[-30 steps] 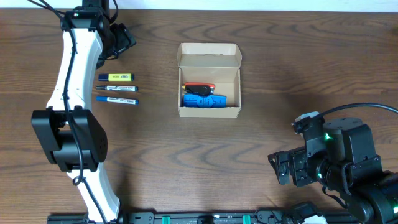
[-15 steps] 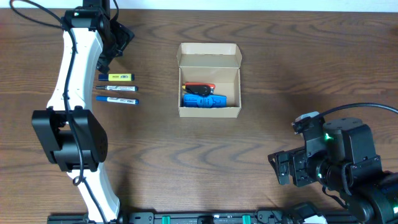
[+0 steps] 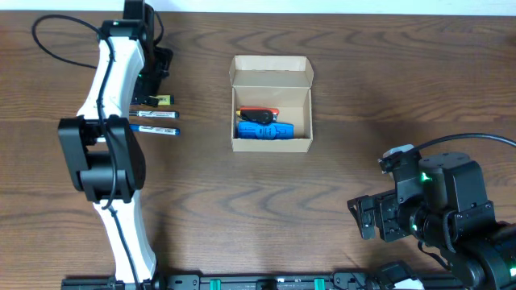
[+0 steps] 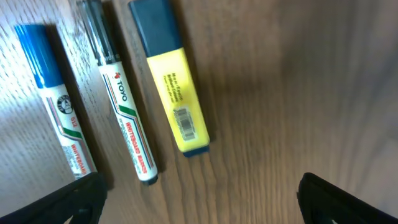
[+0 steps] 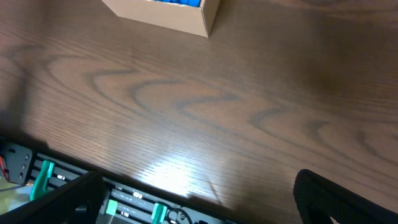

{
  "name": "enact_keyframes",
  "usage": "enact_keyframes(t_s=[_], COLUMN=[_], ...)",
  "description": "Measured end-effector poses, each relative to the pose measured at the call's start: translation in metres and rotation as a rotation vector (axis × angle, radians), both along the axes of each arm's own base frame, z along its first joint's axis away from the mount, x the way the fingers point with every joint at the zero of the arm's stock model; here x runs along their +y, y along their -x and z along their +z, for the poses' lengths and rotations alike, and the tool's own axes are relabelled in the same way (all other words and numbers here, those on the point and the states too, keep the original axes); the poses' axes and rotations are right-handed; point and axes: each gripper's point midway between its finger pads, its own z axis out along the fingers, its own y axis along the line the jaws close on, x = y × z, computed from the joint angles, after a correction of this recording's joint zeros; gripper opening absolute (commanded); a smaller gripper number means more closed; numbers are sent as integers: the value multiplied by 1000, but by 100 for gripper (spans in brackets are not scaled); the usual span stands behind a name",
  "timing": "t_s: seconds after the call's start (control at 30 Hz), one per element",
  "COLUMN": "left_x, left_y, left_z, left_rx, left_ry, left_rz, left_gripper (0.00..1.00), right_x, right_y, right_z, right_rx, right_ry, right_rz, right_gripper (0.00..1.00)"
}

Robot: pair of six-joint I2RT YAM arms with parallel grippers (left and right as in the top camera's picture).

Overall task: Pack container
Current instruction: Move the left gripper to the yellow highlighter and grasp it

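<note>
I will next lower my left gripper over the yellow highlighter body's barcode part [image 4: 185,122], with one finger beside each long edge, because the highlighter [image 4: 171,81] lies on the table below the gripper's open fingers.
The container [image 3: 272,103], a tan cardboard box, stands open at the table's middle with its flap lid up at the back. A blue object [image 3: 266,130] and a red-and-black one [image 3: 256,113] lie inside it. Left of it lie a yellow highlighter [image 4: 171,81], a black-capped marker [image 4: 124,118] and a blue-capped marker [image 4: 56,106], side by side. My left gripper [image 3: 156,72] hovers open over the highlighter's end, holding nothing. My right gripper [image 3: 372,219] stands open near the front right, far from the box; only the box's corner [image 5: 180,15] shows in its wrist view.
The left arm [image 3: 109,105] stretches along the table's left side past the markers. A rail with green clips [image 5: 93,199] runs along the table's front edge below the right gripper. Bare wood [image 3: 363,97] lies right of the box.
The left arm has swung in and its gripper has shifted down over the yellow highlighter, covering its left end from above. The right arm has not moved.
</note>
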Motion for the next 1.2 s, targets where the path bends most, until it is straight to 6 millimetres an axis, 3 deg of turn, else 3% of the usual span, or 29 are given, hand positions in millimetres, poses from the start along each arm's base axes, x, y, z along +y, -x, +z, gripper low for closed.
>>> enact_keyframes(t_s=[0.33,0.37,0.53,0.8,1.2], left_x=[6,7,8,8,13], left_y=[-4,-4,-8,-17,-12], left_z=[-23,-24,-31,-32,-39], left_rx=[22,21,16,-16,11], left_ry=[-24,-27,-33,-32,-58], left_rz=[74,78,90,94,101], left_gripper=[100,93,92,93,96], right_x=[0,0,0,0,0], right_y=[0,0,0,0,0], right_z=[0,0,0,0,0], right_rx=[0,0,0,0,0], right_ry=[0,0,0,0,0], right_rz=[0,0,0,0,0], right_gripper=[99,99,99,99,99])
